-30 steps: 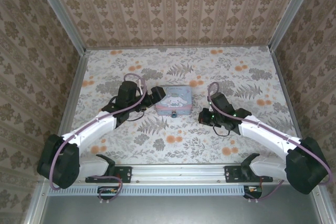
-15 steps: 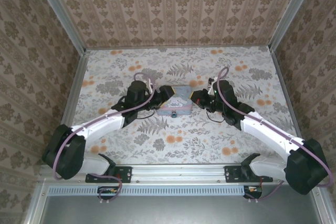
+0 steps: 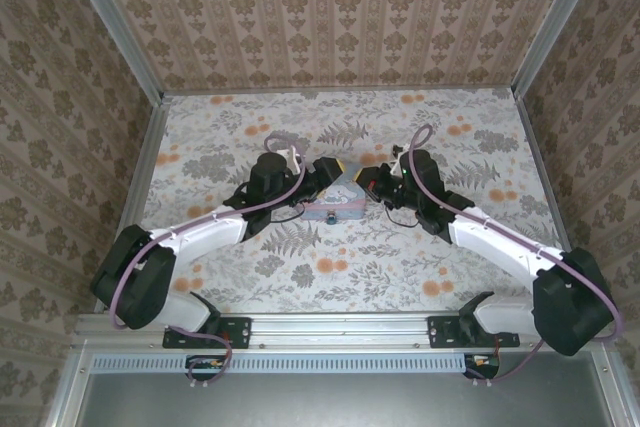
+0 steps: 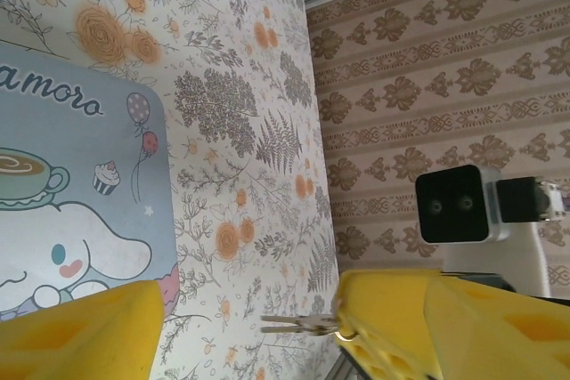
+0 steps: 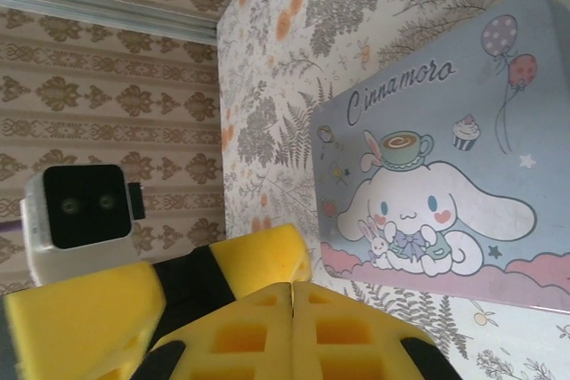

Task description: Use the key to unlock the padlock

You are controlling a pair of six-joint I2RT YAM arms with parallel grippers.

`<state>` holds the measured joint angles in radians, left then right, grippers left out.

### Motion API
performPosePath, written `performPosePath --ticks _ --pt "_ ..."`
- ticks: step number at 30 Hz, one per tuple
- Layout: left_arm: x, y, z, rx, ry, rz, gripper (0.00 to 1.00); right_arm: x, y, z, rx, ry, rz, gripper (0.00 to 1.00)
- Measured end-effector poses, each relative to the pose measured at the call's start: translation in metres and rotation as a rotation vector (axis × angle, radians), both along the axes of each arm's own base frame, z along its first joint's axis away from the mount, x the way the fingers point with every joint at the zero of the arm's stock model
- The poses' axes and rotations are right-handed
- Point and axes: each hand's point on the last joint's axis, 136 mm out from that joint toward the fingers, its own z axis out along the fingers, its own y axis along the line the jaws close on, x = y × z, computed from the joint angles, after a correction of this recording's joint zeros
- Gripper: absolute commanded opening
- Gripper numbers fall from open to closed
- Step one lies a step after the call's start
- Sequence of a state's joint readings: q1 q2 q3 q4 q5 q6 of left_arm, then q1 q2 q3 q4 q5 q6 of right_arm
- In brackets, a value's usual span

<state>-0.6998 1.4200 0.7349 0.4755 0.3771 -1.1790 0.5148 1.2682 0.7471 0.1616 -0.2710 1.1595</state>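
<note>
The right gripper moves back and down next to release the key [image 4: 298, 322] on the tabletop by the near orange roses.
The pale blue cartoon tin [image 3: 337, 205] lies mid-table, with the tiny dark padlock [image 3: 330, 217] at its near edge. Both grippers meet just above the tin's far side. My right gripper [image 3: 364, 177] is shut on the key; its yellow pads [image 5: 292, 327] are pressed together. In the left wrist view the thin metal key [image 4: 298, 322] sticks out of the right gripper's pads [image 4: 392, 313] into the gap of my left gripper [image 4: 267, 344], which is open. One left finger [image 5: 254, 264] sits beside the right fingertips. The left gripper [image 3: 328, 171] touches neither tin nor padlock.
Patterned walls close in the floral table [image 3: 430, 137] on three sides, with metal rails along their base. The tin's printed lid [image 5: 427, 184] lies below both grippers. Open tabletop [image 3: 340, 267] lies between the tin and the arm bases.
Both arms have swung inward and lifted from either side of the tin, so the grippers now meet above its far edge. The tin and padlock have not moved.
</note>
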Motion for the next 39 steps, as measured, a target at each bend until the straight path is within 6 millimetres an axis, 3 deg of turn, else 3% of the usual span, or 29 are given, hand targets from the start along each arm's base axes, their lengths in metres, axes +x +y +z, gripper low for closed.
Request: performPosePath --ticks 8,13,17,20,24,27,29,32,39 --pt "-0.007 0.013 -0.002 0.021 0.003 0.031 0.89 -0.012 0.003 -0.020 -0.038 0.044 0.031 0.00" --pt "-0.021 0.030 -0.006 0.070 0.008 0.048 0.91 -0.057 0.000 -0.062 -0.165 0.124 0.126 0.00" --pt "-0.029 0.042 0.004 0.092 -0.018 0.063 0.92 -0.091 -0.019 -0.106 -0.292 0.222 0.175 0.00" --pt "-0.034 0.050 0.008 0.103 -0.033 0.071 0.92 -0.109 -0.035 -0.132 -0.378 0.286 0.190 0.00" --pt "-0.037 0.055 0.006 0.117 -0.030 0.082 0.93 -0.116 -0.041 -0.150 -0.454 0.318 0.214 0.01" --pt "-0.039 0.058 -0.002 0.134 -0.014 0.084 0.93 -0.115 -0.040 -0.157 -0.494 0.321 0.233 0.30" --pt "-0.040 0.059 -0.006 0.142 -0.006 0.083 0.93 -0.114 -0.041 -0.160 -0.525 0.316 0.239 0.42" --pt "-0.042 0.061 -0.010 0.151 0.002 0.086 0.93 -0.115 -0.047 -0.163 -0.565 0.314 0.239 0.50" --pt "-0.041 0.062 -0.008 0.150 -0.007 0.092 0.94 -0.119 -0.051 -0.146 -0.598 0.252 0.223 0.52"
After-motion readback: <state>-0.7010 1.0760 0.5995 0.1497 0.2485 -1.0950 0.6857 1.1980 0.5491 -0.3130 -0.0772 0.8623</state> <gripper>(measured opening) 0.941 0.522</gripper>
